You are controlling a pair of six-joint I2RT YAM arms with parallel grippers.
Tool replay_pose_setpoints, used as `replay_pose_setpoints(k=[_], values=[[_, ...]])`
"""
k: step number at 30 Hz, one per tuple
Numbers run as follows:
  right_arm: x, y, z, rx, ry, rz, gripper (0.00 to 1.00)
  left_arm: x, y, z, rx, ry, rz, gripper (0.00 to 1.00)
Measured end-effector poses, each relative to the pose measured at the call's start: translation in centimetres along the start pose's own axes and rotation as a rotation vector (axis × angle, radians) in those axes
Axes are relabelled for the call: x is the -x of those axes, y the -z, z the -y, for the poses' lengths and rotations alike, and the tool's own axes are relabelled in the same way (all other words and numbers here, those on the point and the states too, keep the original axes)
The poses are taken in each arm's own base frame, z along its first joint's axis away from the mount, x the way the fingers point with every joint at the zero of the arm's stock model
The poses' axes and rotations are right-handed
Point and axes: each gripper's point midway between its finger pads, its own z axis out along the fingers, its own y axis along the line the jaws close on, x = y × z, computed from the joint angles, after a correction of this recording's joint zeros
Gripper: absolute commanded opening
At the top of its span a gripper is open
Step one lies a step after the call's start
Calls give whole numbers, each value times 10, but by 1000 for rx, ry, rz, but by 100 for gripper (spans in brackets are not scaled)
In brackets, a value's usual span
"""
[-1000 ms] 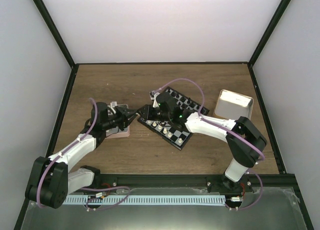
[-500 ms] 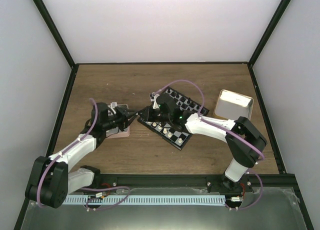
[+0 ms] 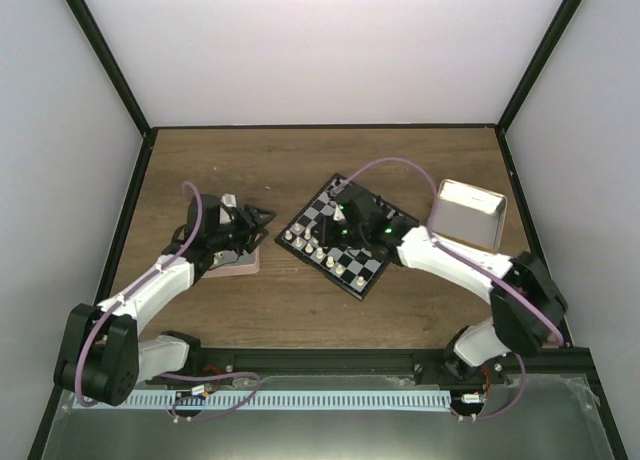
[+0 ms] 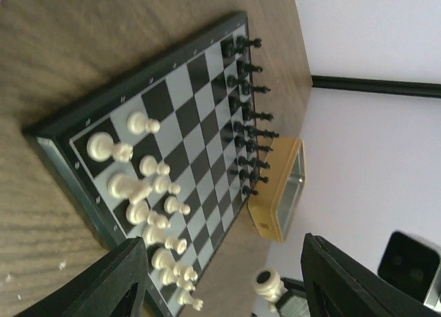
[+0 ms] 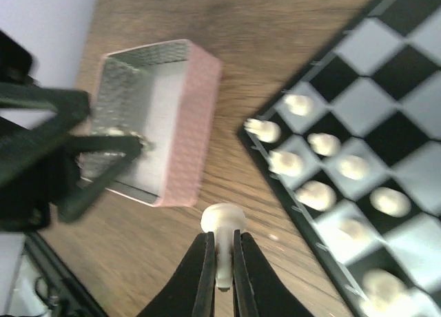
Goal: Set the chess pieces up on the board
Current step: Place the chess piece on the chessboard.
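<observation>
The gap beside the near-corner piece in the cream-white edge row is open. My right gripper will come back next and go down into that gap.
The board point(image 3: 345, 242) lies slanted at mid-table, also in the left wrist view point(image 4: 186, 117). Cream-white chess pieces point(image 4: 148, 193) fill its near-left rows and black ones point(image 4: 248, 117) line its far edge. My right gripper point(image 5: 222, 244) is shut on the stem of one cream-white piece point(image 5: 222, 219), held in the air. From above, that gripper point(image 3: 338, 215) hangs over the board's left part. My left gripper point(image 3: 262, 223) stands open and empty by the pink tray point(image 3: 245, 265), its fingers point(image 4: 124, 275) wide apart.
A tan box with a silvery inside point(image 3: 468, 212) sits right of the board. The pink tray point(image 5: 186, 117) rests on the wood left of the board, under my left arm. Black frame rails border the table.
The two grippers met left of the board. My right gripper shut on the white piece, my left gripper opened and stayed by the pink tray, and the right carried the piece over the board.
</observation>
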Motion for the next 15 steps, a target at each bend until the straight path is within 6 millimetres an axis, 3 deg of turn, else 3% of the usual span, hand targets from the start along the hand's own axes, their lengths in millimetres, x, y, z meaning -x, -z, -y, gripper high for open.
replay_pose_setpoints(k=[6, 12, 15], values=[[-7, 56, 38, -186, 64, -23, 1, 23, 6, 19, 71, -232, 93, 64], [-55, 62, 83, -363, 101, -247, 1, 43, 22, 42, 126, -420, 196, 65], [-74, 65, 101, -432, 109, -337, 1, 46, 27, 43, 152, -469, 221, 65]])
